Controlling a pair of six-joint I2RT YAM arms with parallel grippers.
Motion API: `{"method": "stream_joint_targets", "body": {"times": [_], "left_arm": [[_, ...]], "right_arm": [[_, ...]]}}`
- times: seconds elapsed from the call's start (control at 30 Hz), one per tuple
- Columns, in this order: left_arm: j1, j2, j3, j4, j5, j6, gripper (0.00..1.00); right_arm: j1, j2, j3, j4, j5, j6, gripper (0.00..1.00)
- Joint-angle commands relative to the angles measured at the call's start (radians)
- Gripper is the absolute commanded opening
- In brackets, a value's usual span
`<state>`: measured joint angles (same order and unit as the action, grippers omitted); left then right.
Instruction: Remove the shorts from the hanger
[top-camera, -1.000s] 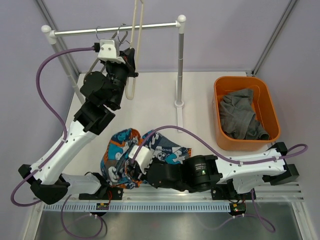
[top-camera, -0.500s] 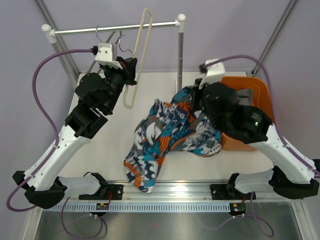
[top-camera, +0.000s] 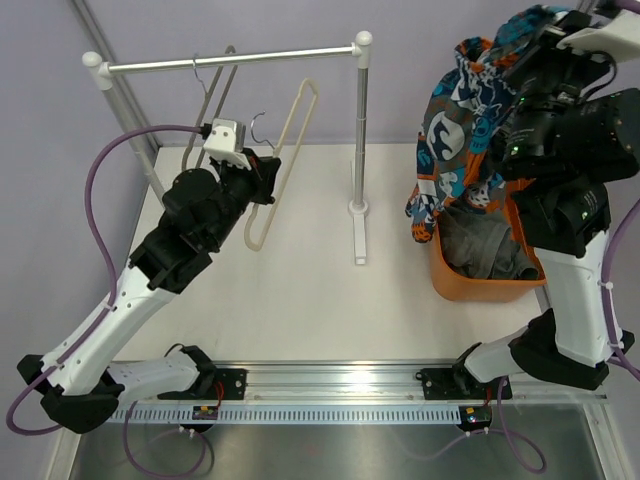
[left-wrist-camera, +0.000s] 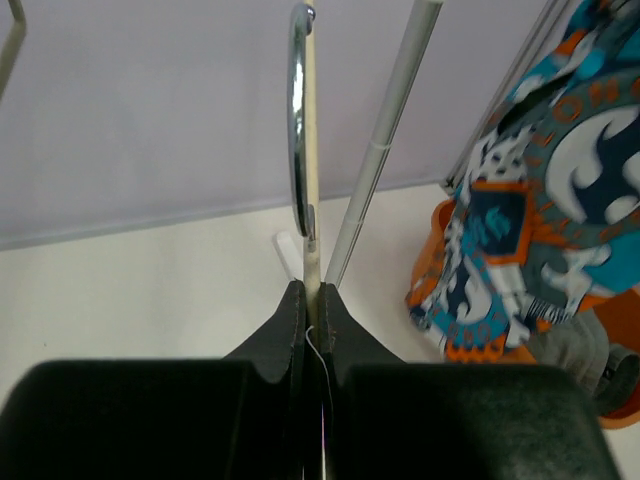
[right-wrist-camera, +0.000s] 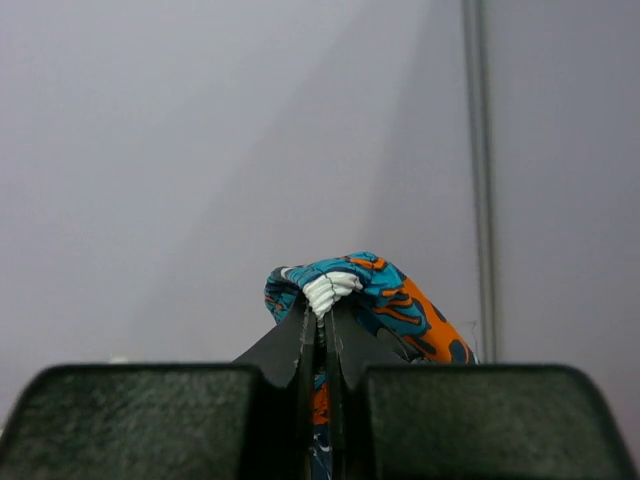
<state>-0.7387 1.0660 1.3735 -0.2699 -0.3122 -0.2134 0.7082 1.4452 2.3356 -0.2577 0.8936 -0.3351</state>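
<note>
I will lower my right gripper into the bin next and tip its fingers downward. The shorts are off the hanger and hang high above the orange bin (top-camera: 486, 246).
The printed shorts (top-camera: 462, 120) hang from my right gripper (top-camera: 540, 40), which is shut on their waistband (right-wrist-camera: 345, 285) and holds them high above the orange bin (top-camera: 470, 285) at the right. They also show in the left wrist view (left-wrist-camera: 540, 200). My left gripper (top-camera: 268, 172) is shut on the cream-white hanger (top-camera: 285, 160), which is bare and tilted below the rail. In the left wrist view the hanger's bar (left-wrist-camera: 311, 150) rises from between my closed fingers, its metal hook (left-wrist-camera: 296, 120) beside it.
A metal clothes rail (top-camera: 230, 57) on white posts spans the back; its right post (top-camera: 358, 150) stands mid-table. One hanger hangs on the rail. The orange bin holds grey clothing (top-camera: 485, 245).
My right arm has swung up and right, lifting the shorts from over the table to high above the orange bin. My left gripper has lowered the bare hanger slightly, away from the rail.
</note>
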Motion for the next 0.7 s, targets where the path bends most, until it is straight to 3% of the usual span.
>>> {"method": "stream_joint_targets", "body": {"times": [0.0,0.17,0.43,0.57,0.67], "left_arm": [[-0.001,-0.031,-0.033,0.034,0.036,-0.029,0.0],[-0.001,-0.028,-0.047,0.038,0.053,-0.037,0.0],[-0.001,-0.038,-0.059,0.031,0.053,-0.029,0.0],[-0.001,-0.041,-0.06,0.031,0.059,-0.027,0.0],[-0.001,-0.04,-0.059,0.024,0.064,-0.03,0.0]], "right_arm": [[-0.053,-0.022,0.01,0.285,0.102,-0.236,0.0],[-0.159,-0.126,-0.145,0.265,0.079,-0.122,0.0],[-0.289,-0.183,-0.257,0.14,0.093,0.009,0.0],[-0.406,-0.151,-0.255,-0.079,0.018,0.187,0.0],[-0.56,-0.076,-0.191,-0.292,-0.166,0.411,0.0]]}}
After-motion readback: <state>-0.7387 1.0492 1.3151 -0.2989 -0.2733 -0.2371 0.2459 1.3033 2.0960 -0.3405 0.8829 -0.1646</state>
